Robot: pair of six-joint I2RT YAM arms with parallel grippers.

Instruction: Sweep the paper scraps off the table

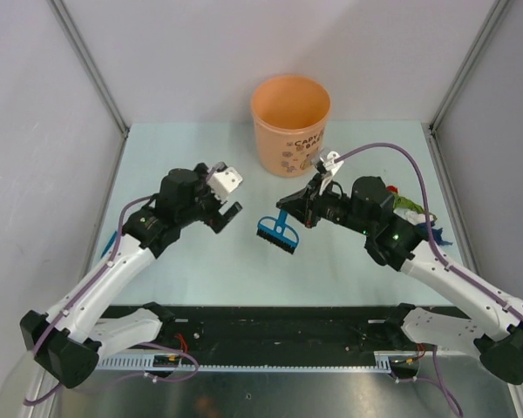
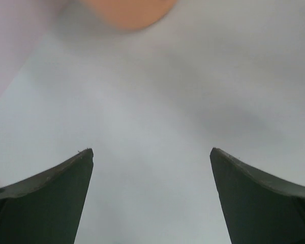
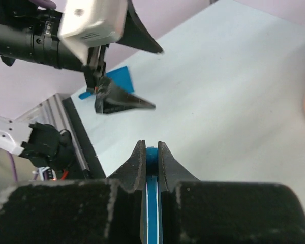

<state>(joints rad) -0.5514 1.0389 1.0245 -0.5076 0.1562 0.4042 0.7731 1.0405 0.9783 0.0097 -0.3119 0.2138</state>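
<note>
The robot will next reach its left gripper across to the left in the top view and down onto the dustpan's handle, with the brush (image 1: 277, 232) already held.
Small paper scraps (image 1: 409, 205), green and red, with a blue bit close by, lie at the table's (image 1: 244, 270) right edge, partly hidden behind my right arm. My right gripper (image 1: 295, 212) is shut on the handle of a small blue brush (image 1: 277, 232) and holds it over the table's middle, bristles down. The handle shows between its fingers in the right wrist view (image 3: 152, 203). My left gripper (image 1: 225, 198) is open and empty, a little left of the brush. In the left wrist view (image 2: 151, 152) only bare table lies between its fingers.
An orange bucket (image 1: 289, 122) stands at the back centre, its base showing in the left wrist view (image 2: 129, 12). A blue dustpan (image 3: 121, 79) lies at the left edge, mostly hidden under my left arm (image 1: 112, 244). A black and metal rail (image 1: 270, 335) runs along the near edge.
</note>
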